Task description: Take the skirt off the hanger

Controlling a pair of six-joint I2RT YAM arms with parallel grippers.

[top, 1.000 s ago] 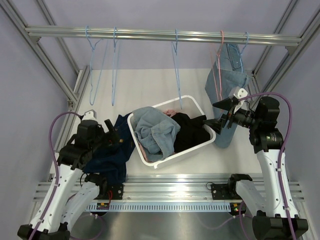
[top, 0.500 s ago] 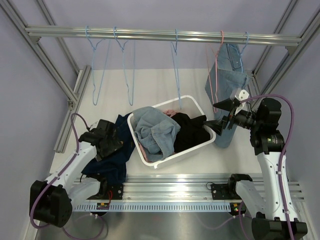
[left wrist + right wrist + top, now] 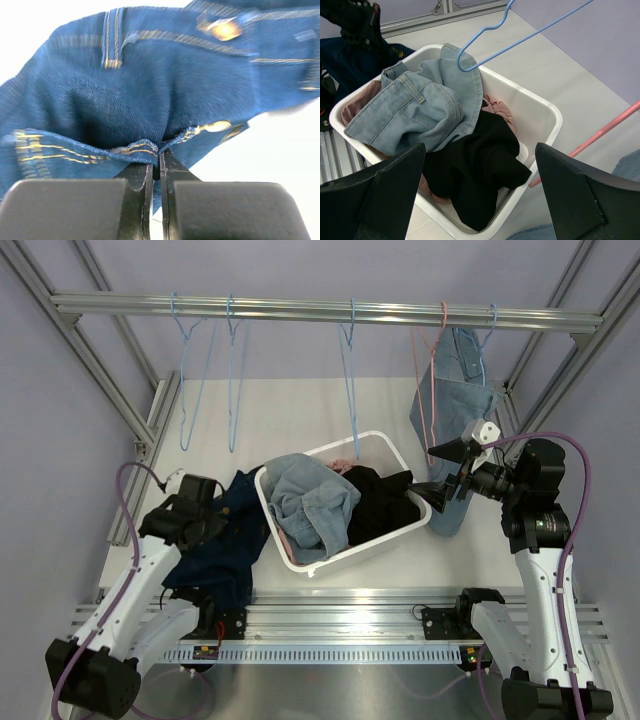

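The left gripper rises next, swings to the right in the top view and lowers over the basket's pale denim to release, as clothes lie there.
A light blue denim skirt (image 3: 455,390) hangs from the rail at the right, beside a pink hanger (image 3: 443,325). My right gripper (image 3: 428,470) stands open in front of its lower edge, between the skirt and the white basket (image 3: 395,455). In the right wrist view the wide-apart fingers (image 3: 375,190) frame the basket's clothes, with nothing between them. A dark blue denim garment (image 3: 225,550) lies on the table left of the basket. My left gripper (image 3: 159,155) is shut on a stitched hem of this dark denim (image 3: 150,90).
The basket (image 3: 550,115) holds a pale denim piece (image 3: 310,505), a black garment (image 3: 375,500) and something pink. Empty blue hangers (image 3: 352,370) hang along the rail (image 3: 300,310), two more at the left. Frame posts stand at both sides.
My left gripper has closed on the dark denim hem after the arm dropped and shifted over it. A left blue hanger swung out and back. The right arm has barely moved.
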